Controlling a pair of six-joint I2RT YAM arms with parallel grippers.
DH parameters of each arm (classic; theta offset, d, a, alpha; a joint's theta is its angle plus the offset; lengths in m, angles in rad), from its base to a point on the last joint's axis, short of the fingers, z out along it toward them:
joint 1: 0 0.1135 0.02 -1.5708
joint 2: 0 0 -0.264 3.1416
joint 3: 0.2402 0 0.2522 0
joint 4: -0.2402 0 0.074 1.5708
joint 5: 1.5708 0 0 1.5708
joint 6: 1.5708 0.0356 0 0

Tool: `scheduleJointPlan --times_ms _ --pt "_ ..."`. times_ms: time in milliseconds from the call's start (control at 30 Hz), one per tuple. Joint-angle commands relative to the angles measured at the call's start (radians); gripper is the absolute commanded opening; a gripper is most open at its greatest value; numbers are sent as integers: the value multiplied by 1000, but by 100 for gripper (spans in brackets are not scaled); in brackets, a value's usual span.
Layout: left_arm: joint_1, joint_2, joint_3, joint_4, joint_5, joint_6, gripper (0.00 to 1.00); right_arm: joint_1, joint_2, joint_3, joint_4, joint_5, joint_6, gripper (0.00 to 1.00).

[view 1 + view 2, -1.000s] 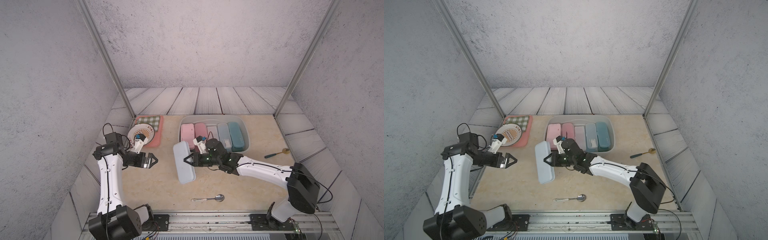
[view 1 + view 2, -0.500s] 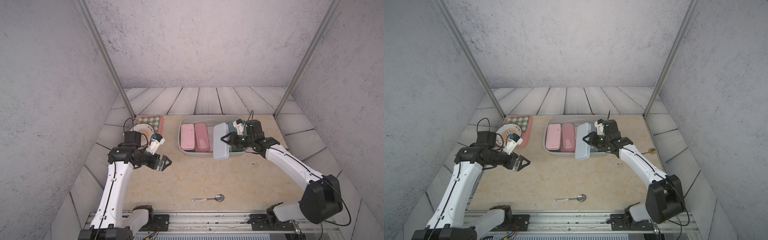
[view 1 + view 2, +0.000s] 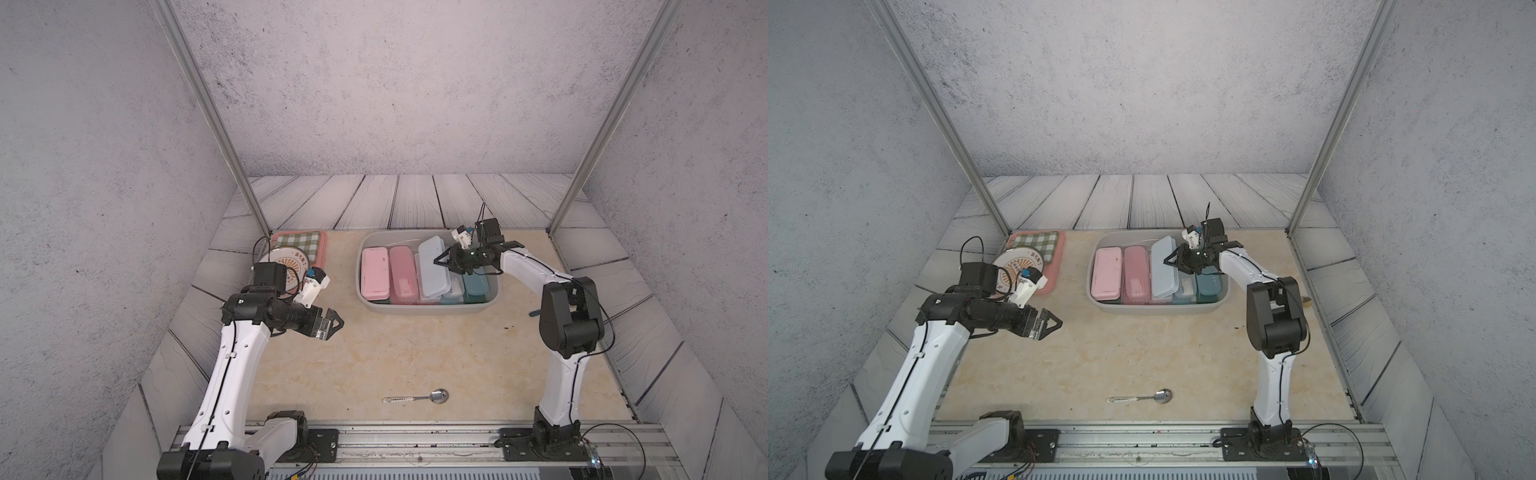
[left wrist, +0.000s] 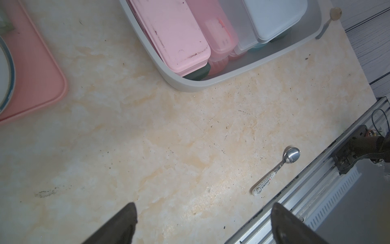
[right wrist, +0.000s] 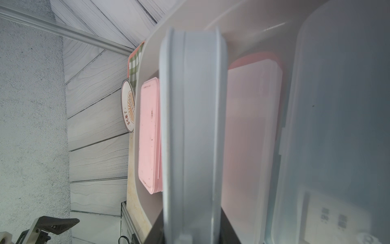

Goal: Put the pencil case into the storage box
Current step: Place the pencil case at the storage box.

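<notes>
The held case hangs over the box, so I need to lower my right gripper toward the darker pink case next and release the pencil case (image 3: 433,268) onto the pale case below.
The light blue-grey pencil case (image 3: 433,268) (image 3: 1163,266) (image 5: 192,126) hangs lengthwise over the middle of the grey storage box (image 3: 428,310) (image 3: 1158,310) (image 4: 211,81). My right gripper (image 3: 441,261) (image 3: 1170,261) (image 5: 192,228) is shut on its long edges from the right. Below it lie two pink cases (image 3: 375,276), a clear case (image 3: 453,289) and a teal case (image 3: 476,284). I cannot tell if the held case touches them. My left gripper (image 3: 334,325) (image 3: 1052,324) (image 4: 203,211) hovers open and empty over the table, left of the box.
A pink tray (image 3: 321,253) with green checked cloth and a plate (image 3: 289,264) sits at the back left. A metal spoon (image 3: 417,397) (image 4: 276,171) lies near the front edge. Another utensil (image 3: 1307,301) lies right of the box, behind my right arm.
My right arm has carried the pencil case from the table's middle, in front of the box's left end, to above the box. My left arm has reached further to the right.
</notes>
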Motion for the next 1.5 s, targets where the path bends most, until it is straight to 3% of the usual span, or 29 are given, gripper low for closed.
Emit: scheduleJointPlan --times_ms 0,233,467,667,933,1233,1267,1333,1467 --pt "-7 7 10 -8 -6 -8 99 -5 66 43 12 -60 -10 22" --pt "-9 15 13 -8 2 -9 99 -6 146 86 14 -49 3 23" --pt "-12 16 15 -11 1 -10 98 -6 133 52 14 -19 -3 46" --pt "-15 16 17 -9 0 -12 98 -6 97 37 -43 43 -47 58" --pt "-21 10 14 -14 -2 -12 98 -6 41 26 -120 146 -91 62" --pt "-27 7 15 -13 -5 -14 98 -4 -40 -21 -117 149 -93 68" --pt "-29 6 14 -13 -7 -15 98 -5 -58 -26 -124 162 -96 70" --pt "-29 5 15 -10 -16 -20 99 -3 -123 -48 -129 214 -106 99" --pt "-31 1 21 -7 -38 -42 100 2 -298 -99 -137 332 -131 99"
